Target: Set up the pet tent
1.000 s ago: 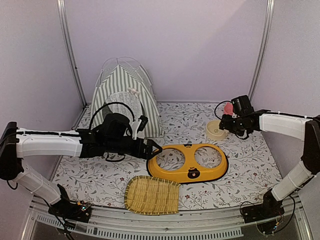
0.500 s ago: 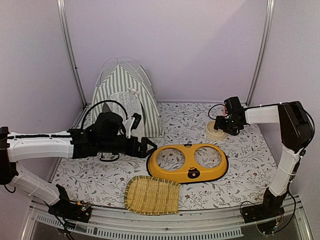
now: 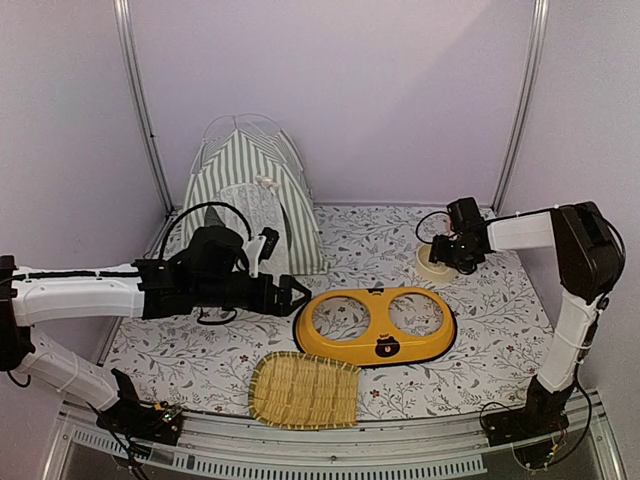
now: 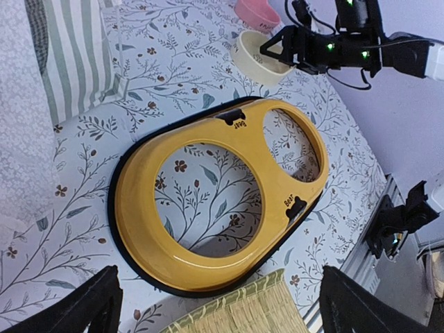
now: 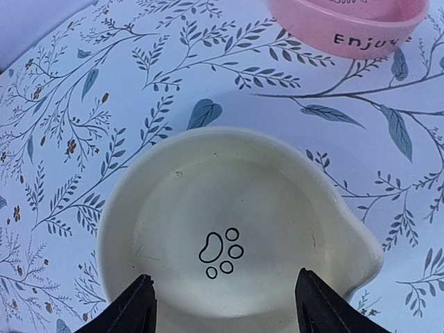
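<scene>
The cream bowl's pointed rim [image 5: 372, 261] is outside the right gripper's fingers, so the right gripper should next shift to the right in the wrist view until its fingers straddle that rim.
The pet tent [image 3: 250, 195] stands upright at the back left, grey-green and white striped, with a white lace front. Its striped wall [image 4: 73, 59] and lace [image 4: 21, 146] fill the left edge of the left wrist view. My left gripper [image 3: 297, 294] hovers open in front of the tent, to its right, by the left end of a yellow feeder. In its own view the left gripper [image 4: 220, 291] has nothing between the fingers. My right gripper [image 3: 443, 256] is far from the tent at the back right. That right gripper [image 5: 223, 288] hangs open over a cream bowl [image 5: 229, 236].
A yellow two-hole feeder stand [image 3: 375, 325] lies mid-table and a woven bamboo tray [image 3: 303, 390] lies near the front edge. The cream paw-print bowl [image 3: 430, 262] and a pink bowl [image 5: 347, 21] sit at the back right. A floral cloth [image 3: 200, 355] covers the table.
The right arm has swung left and down until its gripper hangs over the cream bowl. The left arm has drawn back slightly to the left. The tent has not moved.
</scene>
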